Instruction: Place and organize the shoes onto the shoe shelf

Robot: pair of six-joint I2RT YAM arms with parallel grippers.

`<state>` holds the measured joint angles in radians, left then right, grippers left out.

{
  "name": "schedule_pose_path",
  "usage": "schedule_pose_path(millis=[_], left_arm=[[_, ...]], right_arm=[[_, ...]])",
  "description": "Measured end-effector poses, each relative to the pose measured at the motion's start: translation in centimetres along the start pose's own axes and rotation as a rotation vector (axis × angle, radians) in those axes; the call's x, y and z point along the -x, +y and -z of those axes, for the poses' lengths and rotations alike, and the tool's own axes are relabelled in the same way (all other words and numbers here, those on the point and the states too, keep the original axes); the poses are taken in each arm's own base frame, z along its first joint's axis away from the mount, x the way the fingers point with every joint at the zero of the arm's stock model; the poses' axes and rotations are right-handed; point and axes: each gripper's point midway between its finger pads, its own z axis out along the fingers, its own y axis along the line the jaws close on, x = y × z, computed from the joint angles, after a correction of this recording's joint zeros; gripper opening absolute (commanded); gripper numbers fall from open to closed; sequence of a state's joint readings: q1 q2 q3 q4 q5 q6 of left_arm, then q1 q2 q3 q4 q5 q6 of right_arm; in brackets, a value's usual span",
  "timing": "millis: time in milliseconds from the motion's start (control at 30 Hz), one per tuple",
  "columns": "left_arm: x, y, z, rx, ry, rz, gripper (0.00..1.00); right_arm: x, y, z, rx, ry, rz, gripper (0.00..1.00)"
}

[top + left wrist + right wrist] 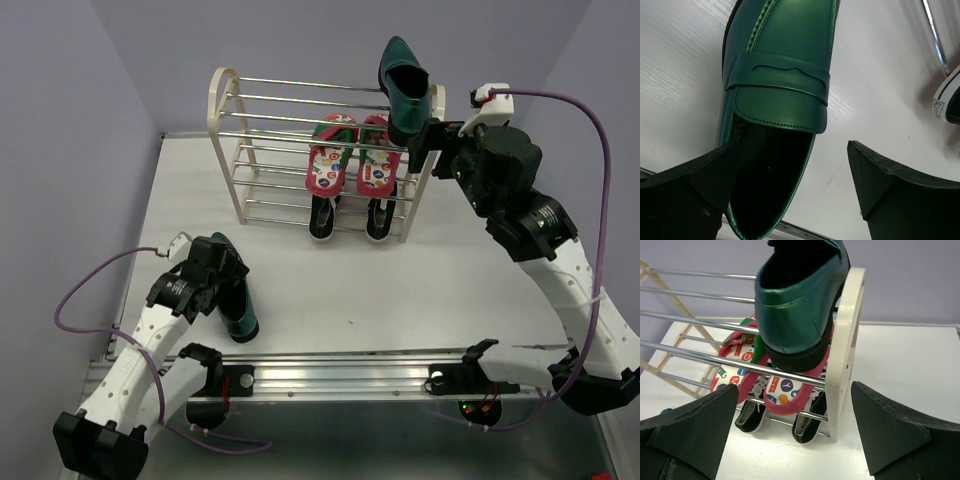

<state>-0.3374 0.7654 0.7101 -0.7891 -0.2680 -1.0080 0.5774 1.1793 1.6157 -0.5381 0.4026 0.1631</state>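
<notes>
The left gripper lowers over the loafer's opening (770,190) next, one finger inside and one outside. The opening's rim nearer the sneakers runs between the open fingers.
The cream shoe shelf (222,110) stands at the back of the table. One green loafer (405,85) rests on its top rods at the right end, heel toward my right gripper (428,140). That gripper is open and empty just in front of the loafer (795,305). The red flip-flops (350,155) lie on the middle tier and the black sneakers (350,215) on the bottom tier. The other green loafer (238,305) lies on the table at the front left. My left gripper (218,268) is open over its heel. The loafer's opening (770,190) lies beside the left finger (685,200).
A metal rail (330,375) runs along the table's near edge. The shelf's right side panel (845,340) stands between my right fingers. Purple cables loop off both arms. Lilac walls close in the back and sides. A sneaker heel (947,97) shows at the right of the left wrist view.
</notes>
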Motion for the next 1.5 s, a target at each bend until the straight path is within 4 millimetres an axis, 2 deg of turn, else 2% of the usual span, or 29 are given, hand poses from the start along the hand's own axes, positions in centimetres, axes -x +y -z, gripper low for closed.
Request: schedule_pose_path(millis=[133, 400, 600, 767, 933, 1033, 1067, 1133, 1233, 1400, 1500], left_arm=[[-1.5, 0.8, -0.6, 0.028, 0.055, -0.003, 0.99], [-1.8, 0.2, -1.8, 0.048, 0.055, 0.028, 0.98], [-2.1, -0.6, -3.7, 0.075, 0.053, 0.017, 0.83], [-2.9, -0.8, -4.3, 0.083, 0.064, -0.035, 0.80], [-3.4, -0.2, -4.9, 0.123, 0.072, -0.066, 0.79], [-4.0, 0.3, -5.4, 0.159, 0.087, -0.105, 0.63], [-4.2, 0.8, -5.7, 0.186, 0.093, -0.130, 0.50], [-4.4, 1.2, -5.9, 0.212, 0.098, -0.161, 0.40], [-4.4, 0.5, -5.9, 0.196, 0.096, -0.189, 0.01], [-4.4, -0.1, -5.5, 0.170, 0.092, -0.228, 0.00], [-4.6, -0.2, -4.6, 0.154, 0.095, -0.249, 0.00]], right_arm=[[-1.2, -0.9, -0.2, -0.048, 0.014, -0.008, 1.00], [-2.9, -1.2, -0.8, -0.072, 0.040, -0.010, 1.00], [-3.5, -1.4, -1.0, -0.085, 0.048, -0.010, 1.00], [-3.5, -1.7, -1.0, -0.100, 0.045, -0.009, 1.00], [-3.6, -1.9, -1.1, -0.112, 0.047, -0.006, 1.00], [-3.6, -1.9, -1.1, -0.115, 0.046, -0.005, 1.00], [-3.7, -2.0, -1.1, -0.116, 0.046, -0.005, 1.00], [-3.7, -2.0, -1.1, -0.119, 0.046, -0.005, 1.00], [-3.8, -2.1, -1.1, -0.126, 0.048, -0.003, 1.00], [-3.7, -2.2, -1.0, -0.127, 0.045, -0.005, 1.00], [-3.8, -2.3, -0.9, -0.127, 0.042, -0.006, 1.00]])
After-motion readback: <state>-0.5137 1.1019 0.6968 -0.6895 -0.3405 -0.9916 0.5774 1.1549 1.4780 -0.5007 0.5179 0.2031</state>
